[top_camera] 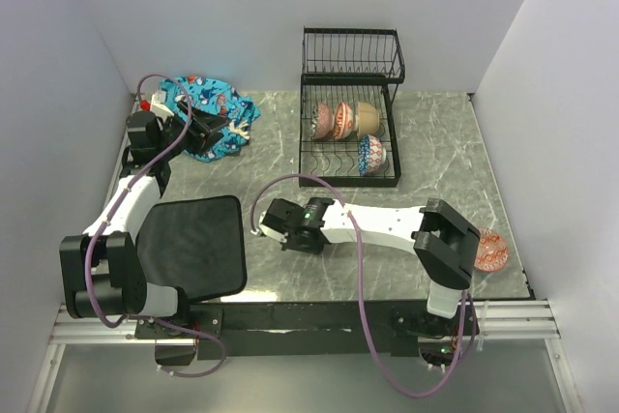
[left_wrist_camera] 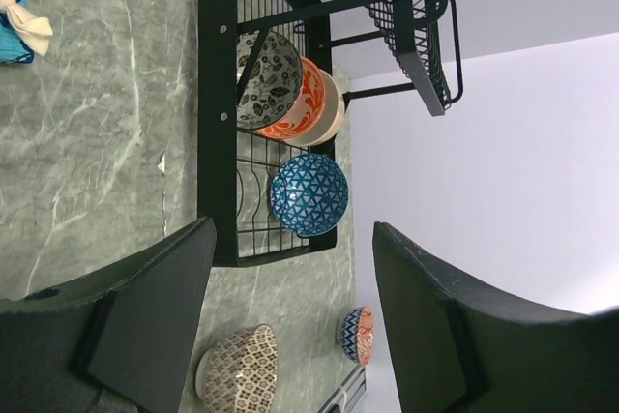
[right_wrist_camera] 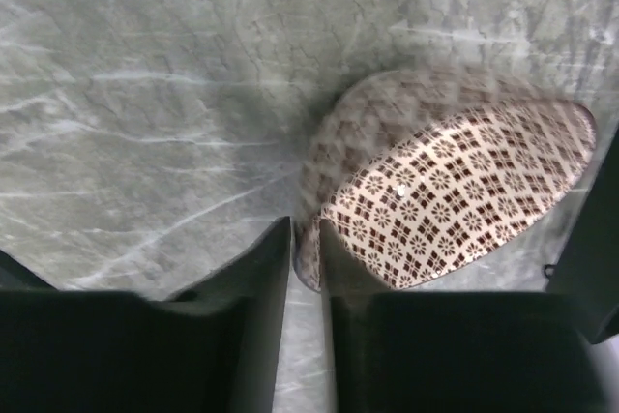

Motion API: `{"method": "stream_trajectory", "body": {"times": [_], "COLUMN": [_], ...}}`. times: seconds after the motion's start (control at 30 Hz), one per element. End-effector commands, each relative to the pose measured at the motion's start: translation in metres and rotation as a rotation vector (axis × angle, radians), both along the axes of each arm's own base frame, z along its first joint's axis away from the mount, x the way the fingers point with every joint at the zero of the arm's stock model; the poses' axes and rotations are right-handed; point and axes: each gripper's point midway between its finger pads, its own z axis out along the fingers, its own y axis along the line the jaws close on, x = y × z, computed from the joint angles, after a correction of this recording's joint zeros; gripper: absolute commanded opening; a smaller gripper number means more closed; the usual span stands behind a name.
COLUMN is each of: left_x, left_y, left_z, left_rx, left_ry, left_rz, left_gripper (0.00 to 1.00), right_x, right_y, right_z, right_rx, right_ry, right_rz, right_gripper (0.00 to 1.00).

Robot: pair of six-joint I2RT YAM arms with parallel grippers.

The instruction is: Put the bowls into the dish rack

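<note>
The brown dotted bowl's rim (left_wrist_camera: 275,370) is below my left gripper and nearer my base, so next I will move that gripper back toward the table's middle and down onto it.
The black wire dish rack (top_camera: 348,147) stands at the back middle of the table. Its lower tier holds a black-and-white bowl (left_wrist_camera: 269,79), a red-orange bowl (left_wrist_camera: 308,103) and a cream bowl (left_wrist_camera: 332,115) in a row, with a blue bowl (left_wrist_camera: 309,193) in front. My right gripper (right_wrist_camera: 305,249) is shut on the rim of the brown dotted bowl (right_wrist_camera: 455,191), low over the table's middle (top_camera: 276,222). I cannot tell whether the bowl touches the table. The salmon-orange bowl (top_camera: 490,250) sits at the right edge. My left gripper (top_camera: 198,128) is open and empty at the far left.
A blue patterned cloth (top_camera: 208,108) lies under my left gripper at the back left. A black mat (top_camera: 189,244) lies at the near left. White walls close in the table on three sides. The rack's upper basket (top_camera: 353,55) holds nothing.
</note>
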Motion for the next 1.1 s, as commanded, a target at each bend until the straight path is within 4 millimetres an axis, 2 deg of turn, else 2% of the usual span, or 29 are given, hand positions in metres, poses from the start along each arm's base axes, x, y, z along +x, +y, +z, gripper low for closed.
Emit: {"method": "stream_trajectory", "body": {"times": [0.0,0.03,0.13,0.3,0.33,0.4,0.43,0.6,0.63,0.7,0.73,0.77,0.8,0.83,0.87,0.9,0.93,0.97,1.0,1.03,1.07], "left_x": [-0.005,-0.005,-0.005,-0.004,-0.004,-0.006,-0.005,-0.019,-0.023,-0.029,-0.033,-0.035,-0.040,-0.046,-0.058,-0.068,-0.060,-0.093,-0.100,-0.103,-0.122], "left_y": [-0.001,-0.001,-0.001,-0.001,-0.002,-0.002,-0.001,-0.003,-0.003,-0.006,-0.007,-0.010,-0.015,-0.020,-0.038,-0.053,-0.056,-0.088,-0.097,-0.099,-0.122], "left_z": [0.023,0.025,0.025,0.037,0.047,0.052,0.064,0.091,0.096,0.111,0.105,0.104,0.111,0.098,0.093,0.106,0.088,0.068,0.058,0.040,0.038], "left_rx": [-0.012,-0.014,-0.012,0.017,0.044,0.075,0.130,0.305,0.360,0.414,0.457,0.474,0.532,0.539,0.549,0.603,0.791,0.830,0.942,1.051,1.084], "left_ry": [-0.081,-0.085,-0.086,-0.104,-0.143,-0.152,-0.206,-0.331,-0.363,-0.418,-0.420,-0.431,-0.497,-0.454,-0.464,-0.526,-0.593,-0.571,-0.660,-0.639,-0.731], "left_rz": [-0.013,-0.012,-0.013,-0.032,-0.046,-0.068,-0.084,-0.170,-0.197,-0.238,-0.273,-0.312,-0.373,-0.430,-0.528,-0.600,-0.660,-0.831,-0.917,-0.946,-1.011], "left_gripper": [0.72,0.72,0.72,0.72,0.72,0.72,0.72,0.72,0.71,0.71,0.72,0.72,0.71,0.71,0.71,0.72,0.72,0.72,0.72,0.72,0.72], "right_x": [0.004,0.004,0.004,0.012,0.013,0.017,0.018,0.021,0.025,0.030,0.051,0.060,0.060,0.087,0.095,0.101,0.108,0.120,0.123,0.125,0.129], "right_y": [0.010,0.010,0.011,0.013,0.013,0.016,0.016,0.011,0.003,-0.010,-0.032,-0.041,-0.046,-0.079,-0.089,-0.095,-0.105,-0.125,-0.129,-0.131,-0.139], "right_z": [0.012,0.011,0.012,0.027,0.033,0.045,0.057,0.107,0.123,0.135,0.150,0.161,0.169,0.174,0.180,0.186,0.189,0.191,0.196,0.199,0.199], "right_rx": [0.012,0.013,0.013,0.033,0.043,0.071,0.098,0.244,0.299,0.388,0.458,0.511,0.589,0.617,0.658,0.718,0.742,0.756,0.802,0.824,0.825], "right_ry": [-0.017,-0.016,-0.017,-0.062,-0.073,-0.097,-0.113,-0.173,-0.189,-0.155,-0.155,-0.143,-0.080,-0.094,-0.085,-0.056,-0.063,-0.083,-0.083,-0.085,-0.108], "right_rz": [0.015,0.014,0.014,0.010,0.016,0.015,0.016,-0.028,-0.066,-0.185,-0.304,-0.373,-0.433,-0.572,-0.622,-0.665,-0.706,-0.766,-0.808,-0.808,-0.828], "right_gripper": [0.36,0.43,0.55,0.60,0.62,0.64,0.66,0.69,0.70,0.70,0.71,0.71,0.73,0.74,0.75,0.76,0.77,0.78,0.79,0.80,0.81]}}
